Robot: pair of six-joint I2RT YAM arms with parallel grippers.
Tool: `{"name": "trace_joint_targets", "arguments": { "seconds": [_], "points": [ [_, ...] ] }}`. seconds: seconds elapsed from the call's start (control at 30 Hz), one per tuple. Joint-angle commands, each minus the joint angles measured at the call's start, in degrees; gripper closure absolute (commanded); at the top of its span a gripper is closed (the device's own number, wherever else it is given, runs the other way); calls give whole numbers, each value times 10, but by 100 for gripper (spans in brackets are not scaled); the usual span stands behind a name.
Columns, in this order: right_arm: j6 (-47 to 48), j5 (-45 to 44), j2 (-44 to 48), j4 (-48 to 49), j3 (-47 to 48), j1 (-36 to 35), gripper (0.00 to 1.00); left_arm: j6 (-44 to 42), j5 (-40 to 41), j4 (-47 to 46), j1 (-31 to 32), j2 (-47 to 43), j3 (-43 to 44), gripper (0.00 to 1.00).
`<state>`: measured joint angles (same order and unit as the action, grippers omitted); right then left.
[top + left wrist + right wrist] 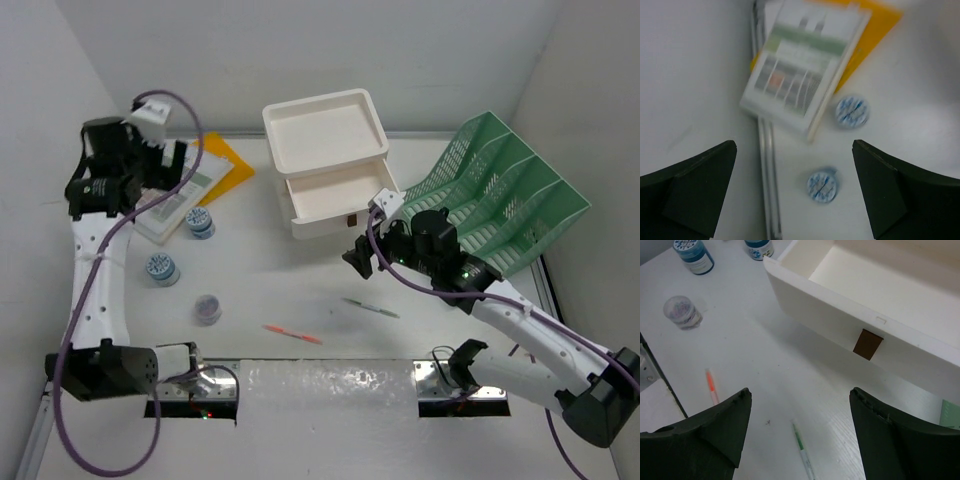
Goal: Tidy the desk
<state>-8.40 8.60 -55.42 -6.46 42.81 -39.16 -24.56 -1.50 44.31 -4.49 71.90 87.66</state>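
Note:
My left gripper moves back from above the booklet next. Then its open fingers come down around the nearer blue-lidded jar (pixel 162 269), which stands free on the desk.
The white desk (pixel 300 290) holds loose items. My left gripper (pixel 172 165) is open and empty, high above a booklet (pixel 800 70) lying on a yellow folder (pixel 875 30) at the far left. Two blue-lidded jars (pixel 852 111) (pixel 822 186) stand beside the booklet. My right gripper (pixel 360 255) is open and empty, just in front of the white drawer unit (pixel 325 165), whose lower drawer (pixel 865 305) is pulled out. A green pen (pixel 802 450) lies below its open jaws, and an orange pen (pixel 712 385) lies to the left.
A green mesh file rack (pixel 500 195) stands at the far right, behind the right arm. A clear jar with purple contents (pixel 207 307) stands near the front left. A silver rail (pixel 767 165) runs along the desk's left edge.

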Motion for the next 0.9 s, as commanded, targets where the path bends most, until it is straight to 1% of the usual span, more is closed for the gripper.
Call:
{"name": "trace_joint_targets", "arguments": {
  "seconds": [0.0,0.03,0.07,0.1,0.17,0.3,0.33,0.4,0.43,0.5,0.6,0.7,0.8,0.83,0.87],
  "points": [
    [12,22,15,14,-11,-3,23,-102,-48,62,-93,-14,-112,0],
    [12,26,15,15,-14,-4,23,-114,-54,63,-135,-18,-135,1],
    [10,27,12,15,-14,-4,23,-134,-72,60,-154,-21,-177,0],
    [10,30,10,15,-13,-3,23,-141,-78,55,-189,-22,-196,0],
    [10,34,1,16,-9,-3,23,-153,-95,30,-213,-20,-246,1],
    [7,34,-15,14,0,-3,23,-161,-98,-24,-256,9,-303,0],
    [4,34,-19,12,5,-4,23,-163,-97,-43,-261,31,-308,0],
    [-2,34,-28,12,9,-5,23,-168,-113,-46,-266,55,-311,0],
    [-6,34,-31,13,10,-5,23,-174,-134,-42,-266,69,-311,0],
    [-10,28,-34,18,9,-5,23,-178,-150,-43,-266,76,-318,0],
    [-14,15,-35,22,9,-5,23,-178,-143,-74,-266,85,-335,0],
    [-14,12,-37,19,14,-7,23,-169,-140,-89,-266,115,-340,0],
    [-13,6,-40,15,16,-7,23,-163,-154,-92,-266,143,-343,6],
    [-13,4,-41,14,17,-7,23,-164,-156,-95,-266,146,-350,10],
    [-14,3,-41,14,17,-7,23,-164,-155,-99,-266,146,-354,12]
  ]
}}
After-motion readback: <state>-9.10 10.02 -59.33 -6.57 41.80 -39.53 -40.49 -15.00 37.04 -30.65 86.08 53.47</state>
